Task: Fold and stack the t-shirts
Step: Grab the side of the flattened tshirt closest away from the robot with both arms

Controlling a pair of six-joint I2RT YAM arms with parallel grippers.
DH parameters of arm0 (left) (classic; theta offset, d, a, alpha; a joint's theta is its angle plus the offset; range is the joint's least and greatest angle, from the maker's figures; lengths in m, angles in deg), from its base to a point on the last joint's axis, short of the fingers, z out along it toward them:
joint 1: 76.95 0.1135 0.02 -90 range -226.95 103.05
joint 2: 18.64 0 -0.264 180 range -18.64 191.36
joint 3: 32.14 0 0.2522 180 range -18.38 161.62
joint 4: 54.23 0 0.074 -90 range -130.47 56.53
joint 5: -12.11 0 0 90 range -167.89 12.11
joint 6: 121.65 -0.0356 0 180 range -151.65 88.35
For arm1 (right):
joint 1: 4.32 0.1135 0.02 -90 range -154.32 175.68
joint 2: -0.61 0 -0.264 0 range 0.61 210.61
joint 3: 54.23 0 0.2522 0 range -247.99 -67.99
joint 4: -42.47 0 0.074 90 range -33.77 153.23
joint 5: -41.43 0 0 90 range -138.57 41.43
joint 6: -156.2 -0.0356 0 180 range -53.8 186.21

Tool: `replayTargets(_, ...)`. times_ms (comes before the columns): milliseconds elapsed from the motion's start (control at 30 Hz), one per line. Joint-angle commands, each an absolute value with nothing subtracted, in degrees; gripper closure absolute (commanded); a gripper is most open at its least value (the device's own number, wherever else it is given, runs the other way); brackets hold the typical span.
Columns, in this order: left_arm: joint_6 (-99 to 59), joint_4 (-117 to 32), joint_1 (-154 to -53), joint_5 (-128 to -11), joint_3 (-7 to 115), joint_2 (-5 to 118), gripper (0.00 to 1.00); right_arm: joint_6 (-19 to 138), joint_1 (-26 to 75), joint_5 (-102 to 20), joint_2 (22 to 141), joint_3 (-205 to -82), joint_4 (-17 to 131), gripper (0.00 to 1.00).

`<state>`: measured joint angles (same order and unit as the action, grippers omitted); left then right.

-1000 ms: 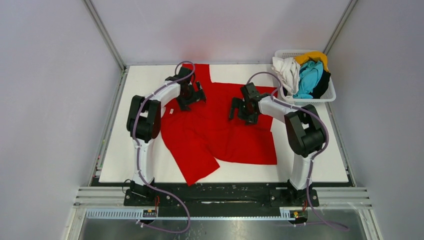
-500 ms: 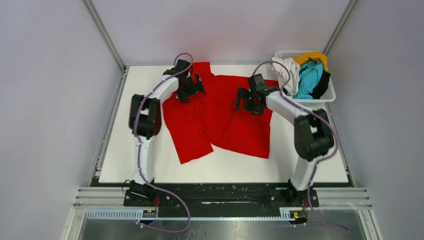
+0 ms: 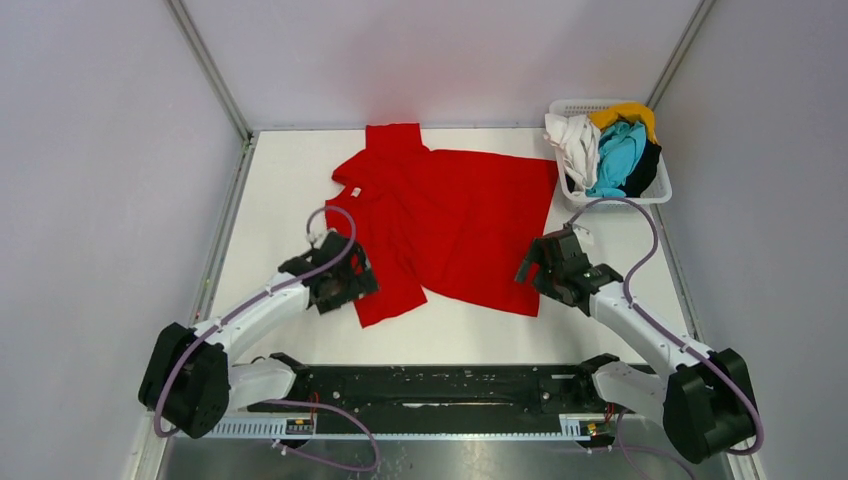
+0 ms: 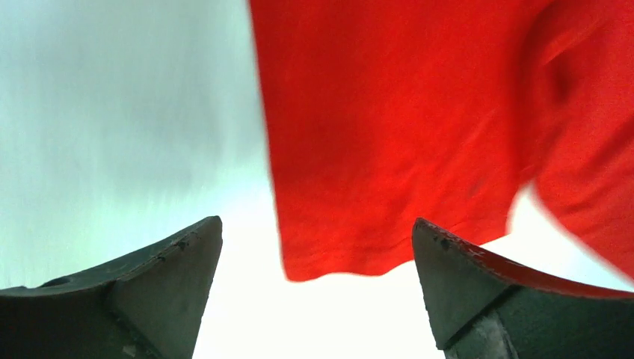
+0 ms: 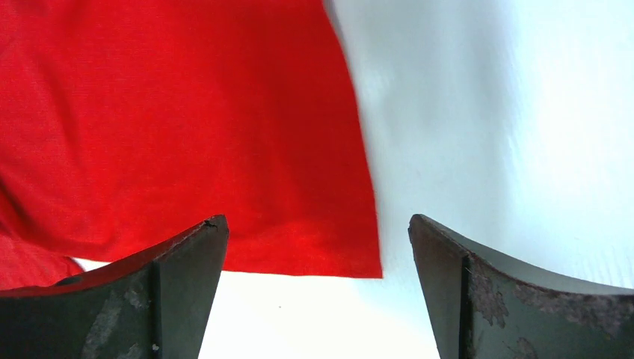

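The red t-shirt sleeve's near corner (image 3: 365,321) (image 4: 296,268) is below my left gripper and to its right in the top view, so I will lower my open fingers that way around the corner.
The large red t-shirt (image 3: 440,215) lies spread but rumpled on the white table, its collar end at the far left. My left gripper (image 3: 352,287) is open and empty by the shirt's near left corner (image 4: 329,254). My right gripper (image 3: 540,275) is open and empty by the near right corner (image 5: 351,250). White (image 3: 573,143), turquoise (image 3: 617,155), yellow (image 3: 625,112) and black (image 3: 648,165) shirts are heaped in the basket.
The white lattice basket (image 3: 655,193) stands at the table's far right corner. Grey walls enclose the table (image 3: 270,180) on three sides. A black rail runs along the near edge (image 3: 440,375).
Both arms have let go of the red shirt at its far end and pulled back to its near corners. The shirt has been dragged toward the far side.
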<state>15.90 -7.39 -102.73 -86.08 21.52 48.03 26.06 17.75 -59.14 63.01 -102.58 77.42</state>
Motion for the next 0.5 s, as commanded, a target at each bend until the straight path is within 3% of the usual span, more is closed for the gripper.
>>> replayTargets(0,21.0,-7.5,-108.7,-87.6,17.2,47.4,0.06,22.8,17.7,-65.1,59.0,-101.9,77.2,0.00)
replayTargets(100,22.8,-7.8,-110.7,-88.9,16.0,49.5,0.25,23.4,17.8,-66.0,59.0,-101.9,78.3,0.01)
replayTargets(300,23.6,-12.2,-112.0,-88.1,16.3,56.9,0.50,23.8,17.7,-65.7,61.3,-101.7,78.7,0.00)
replayTargets(467,23.6,-11.9,-114.1,-87.7,17.7,61.5,0.79,24.3,17.7,-66.9,62.5,-101.8,80.9,0.01)
